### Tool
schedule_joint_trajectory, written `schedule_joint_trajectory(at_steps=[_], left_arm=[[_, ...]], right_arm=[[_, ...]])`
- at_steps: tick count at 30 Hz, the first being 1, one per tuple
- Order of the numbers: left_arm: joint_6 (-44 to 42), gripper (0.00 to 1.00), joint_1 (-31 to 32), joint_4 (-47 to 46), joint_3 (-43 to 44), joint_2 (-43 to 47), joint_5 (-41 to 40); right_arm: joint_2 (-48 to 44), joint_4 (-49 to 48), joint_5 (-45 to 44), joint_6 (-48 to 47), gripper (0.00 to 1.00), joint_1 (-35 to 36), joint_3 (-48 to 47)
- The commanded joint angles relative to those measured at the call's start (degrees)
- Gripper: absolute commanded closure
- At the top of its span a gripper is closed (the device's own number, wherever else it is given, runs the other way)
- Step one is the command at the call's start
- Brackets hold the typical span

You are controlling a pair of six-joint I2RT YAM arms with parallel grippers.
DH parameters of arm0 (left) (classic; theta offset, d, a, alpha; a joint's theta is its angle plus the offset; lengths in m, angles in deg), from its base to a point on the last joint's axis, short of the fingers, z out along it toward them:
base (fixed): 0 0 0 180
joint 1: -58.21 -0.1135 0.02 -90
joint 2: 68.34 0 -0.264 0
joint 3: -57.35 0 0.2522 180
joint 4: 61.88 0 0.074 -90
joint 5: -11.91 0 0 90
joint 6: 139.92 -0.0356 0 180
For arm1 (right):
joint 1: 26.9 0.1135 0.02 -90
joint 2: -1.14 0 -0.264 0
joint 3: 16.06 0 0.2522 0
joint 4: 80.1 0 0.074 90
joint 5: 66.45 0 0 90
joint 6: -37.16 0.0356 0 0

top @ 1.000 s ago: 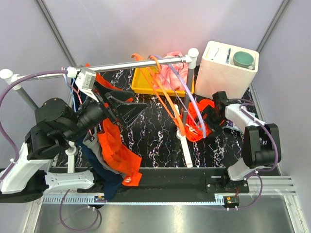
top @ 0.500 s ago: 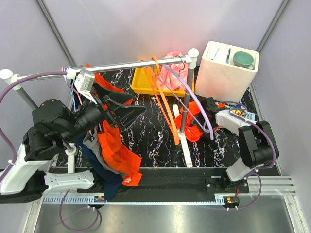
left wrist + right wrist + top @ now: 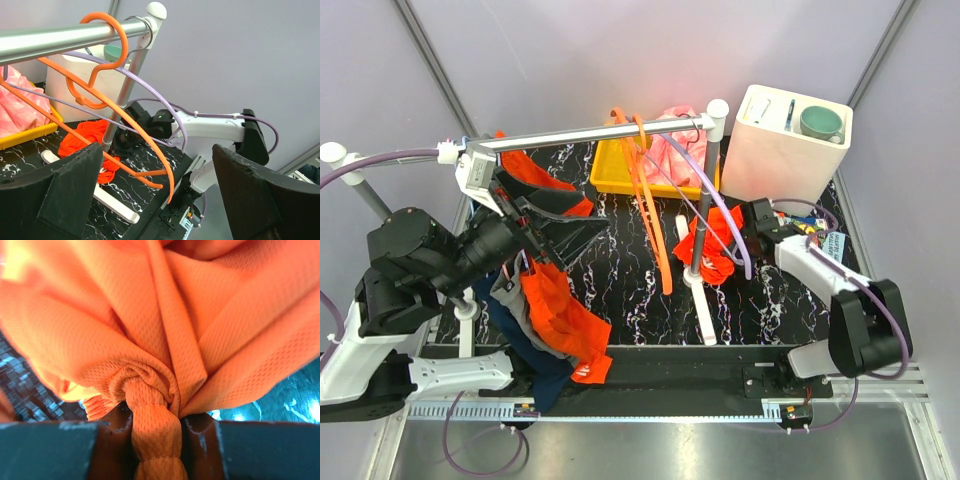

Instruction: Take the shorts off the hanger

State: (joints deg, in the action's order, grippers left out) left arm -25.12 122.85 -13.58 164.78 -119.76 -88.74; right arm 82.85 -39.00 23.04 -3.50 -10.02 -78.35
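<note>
The right gripper raises the orange shorts next and swings outward over the yellow bin, which already holds pink shorts. Then it lowers and releases them.
Bright orange shorts are bunched beside the rack's right post, low over the table. My right gripper is shut on them; the right wrist view shows a twisted fold of orange mesh pinched between the jaws. An orange hanger hangs bare from the rail, with a purple hanger next to it. Light pink shorts lie in the yellow bin. My left gripper is open under the rail's left part, with nothing between its fingers. It faces the orange hanger and the orange shorts.
A yellow bin sits at the back and a white box with a green cup at the back right. Orange, grey and navy clothes hang at the rail's left end. The rack's white foot lies on the marbled table.
My right gripper has closed on the orange shorts and shifted them slightly left toward the post. The orange hanger has swung back to hang freer. The left arm drifted a little left.
</note>
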Motion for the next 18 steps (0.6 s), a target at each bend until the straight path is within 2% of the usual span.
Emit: schedule_joint_trajectory(at_steps=[1,6,8,12,18], left_arm=[[-2.38,0.05,0.22,-4.04,0.73,1.06,-0.77],[-3.44,0.03,0.22,-5.54,0.2,1.23,0.11],[-3.88,0.03,0.22,-6.24,-0.06,1.23,-0.67],[-3.62,0.02,0.22,-7.21,-0.5,1.32,-2.61],[-5.72,0.01,0.22,-9.67,-0.24,1.14,-2.27]], right_arm=[[-7.26,2.28,2.44,-3.54,1.0,0.78,-8.84],[-7.98,5.18,5.6,-5.13,1.0,-0.09,-20.16],[-6.14,6.5,10.59,-6.8,1.0,-1.5,-26.57],[0.8,7.3,19.75,-10.84,1.0,-3.78,-36.6],[10.82,4.49,30.12,-10.14,1.0,-7.21,-48.92]])
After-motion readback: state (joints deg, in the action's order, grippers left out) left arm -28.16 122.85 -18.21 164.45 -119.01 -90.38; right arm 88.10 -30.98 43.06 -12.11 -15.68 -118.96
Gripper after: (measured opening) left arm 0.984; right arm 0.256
